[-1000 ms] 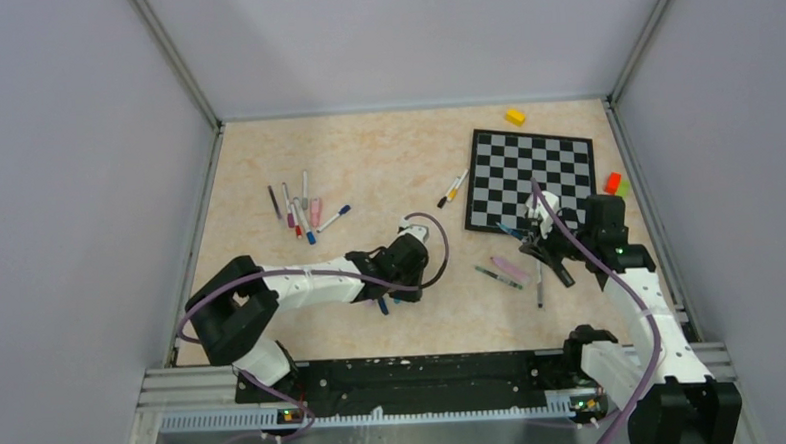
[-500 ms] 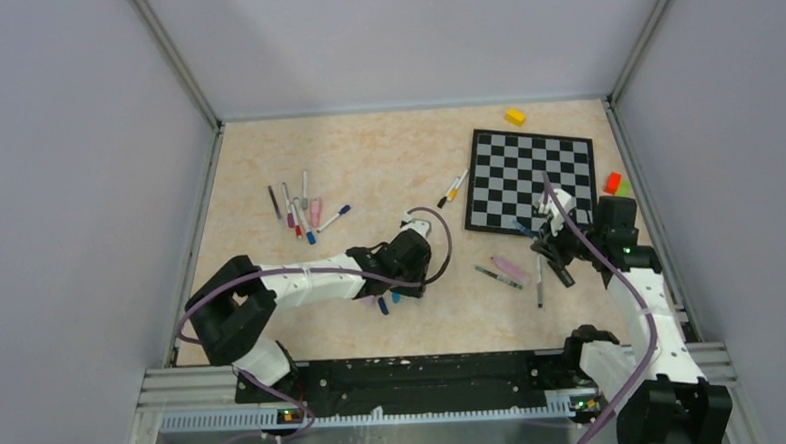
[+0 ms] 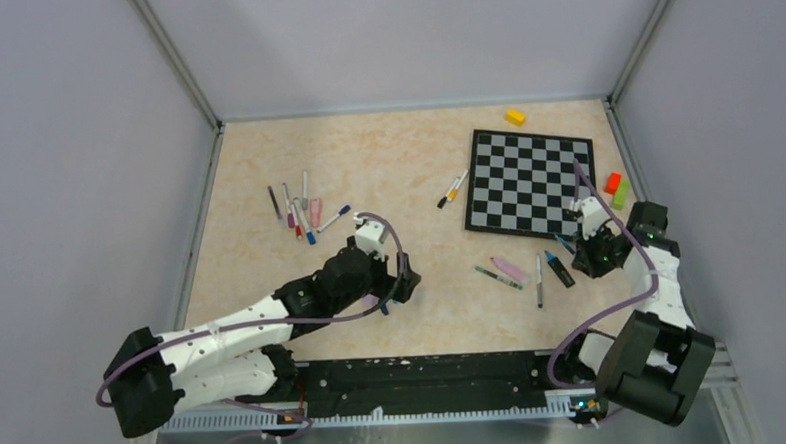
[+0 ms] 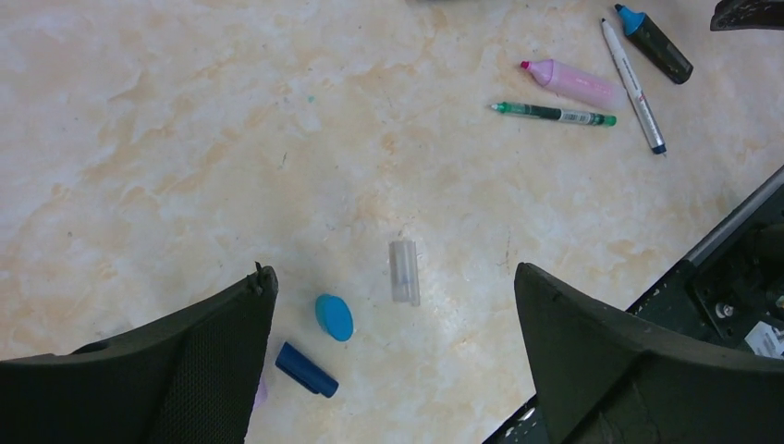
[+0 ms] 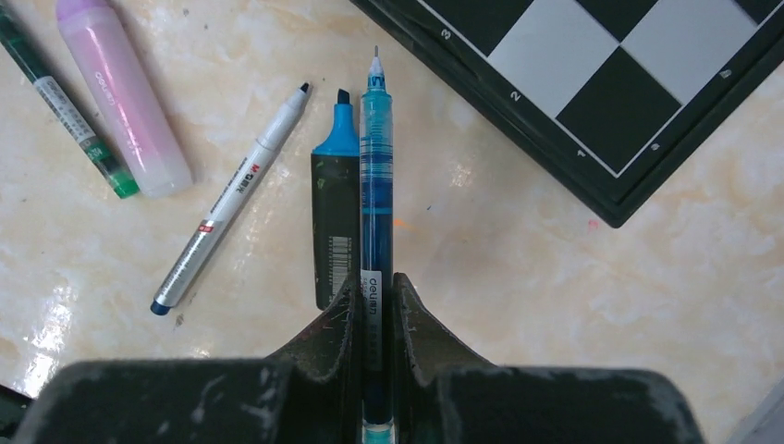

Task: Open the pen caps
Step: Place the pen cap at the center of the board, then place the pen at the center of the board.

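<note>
The blue pen goes down beside the black highlighter onto the tabletop next, and my right gripper releases it there, since its tip is already bare.
Three loose pen caps lie on the table under my left gripper, which stands wide open and holds nothing: a clear cap, a round blue cap and a navy cap. From above, that left gripper hovers over the table's near middle. My right gripper is shut on a blue pen whose bare tip points away, just above a black highlighter with a blue tip. In the top view the right gripper is by the chessboard's near right corner.
A pink highlighter, a green pen and a white pen lie uncapped right of centre. Several pens sit at the left and two by the chessboard. Yellow, red and green blocks lie beyond.
My left gripper has opened wide and has risen from the table. The right gripper has carried the blue pen to the right, away from the left gripper.
</note>
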Tool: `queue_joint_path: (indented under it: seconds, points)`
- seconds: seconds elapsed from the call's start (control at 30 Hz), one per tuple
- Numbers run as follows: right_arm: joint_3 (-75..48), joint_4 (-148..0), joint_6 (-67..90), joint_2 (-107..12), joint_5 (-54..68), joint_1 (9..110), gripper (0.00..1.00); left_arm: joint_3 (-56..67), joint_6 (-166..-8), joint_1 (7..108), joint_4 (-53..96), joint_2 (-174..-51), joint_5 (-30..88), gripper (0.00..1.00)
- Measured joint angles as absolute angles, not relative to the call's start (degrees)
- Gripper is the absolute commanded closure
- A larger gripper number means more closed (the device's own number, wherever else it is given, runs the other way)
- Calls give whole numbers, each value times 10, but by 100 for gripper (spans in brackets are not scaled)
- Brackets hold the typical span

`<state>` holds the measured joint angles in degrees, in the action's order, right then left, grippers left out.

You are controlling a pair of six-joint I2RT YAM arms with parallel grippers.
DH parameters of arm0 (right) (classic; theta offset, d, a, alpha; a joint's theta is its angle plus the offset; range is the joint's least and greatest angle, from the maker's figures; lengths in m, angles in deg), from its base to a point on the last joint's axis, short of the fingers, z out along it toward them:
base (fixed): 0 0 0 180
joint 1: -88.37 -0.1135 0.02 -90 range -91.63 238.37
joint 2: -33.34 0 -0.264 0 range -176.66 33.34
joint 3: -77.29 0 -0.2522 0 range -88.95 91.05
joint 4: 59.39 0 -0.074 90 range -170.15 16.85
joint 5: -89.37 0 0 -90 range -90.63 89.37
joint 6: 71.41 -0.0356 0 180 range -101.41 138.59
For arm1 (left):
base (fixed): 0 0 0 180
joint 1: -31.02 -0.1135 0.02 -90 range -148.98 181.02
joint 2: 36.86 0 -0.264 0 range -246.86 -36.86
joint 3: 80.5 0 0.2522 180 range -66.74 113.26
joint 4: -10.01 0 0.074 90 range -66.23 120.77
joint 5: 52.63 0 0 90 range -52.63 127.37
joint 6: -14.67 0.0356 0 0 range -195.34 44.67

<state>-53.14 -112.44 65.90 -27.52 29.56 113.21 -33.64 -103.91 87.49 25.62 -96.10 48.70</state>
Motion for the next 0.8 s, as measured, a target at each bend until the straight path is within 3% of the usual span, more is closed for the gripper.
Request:
queue_joint_path:
  seconds: [0.33,0.63,0.8]
  points:
    - [-530,-1126,666,-357,277,1143,93,-391,-1030,873,228,-872,483,1]
    - [-525,-1117,664,-379,263,1143,80,-396,-1030,873,216,-869,473,1]
    - [-525,-1117,663,-395,260,1143,79,-396,-1032,873,213,-869,470,1]
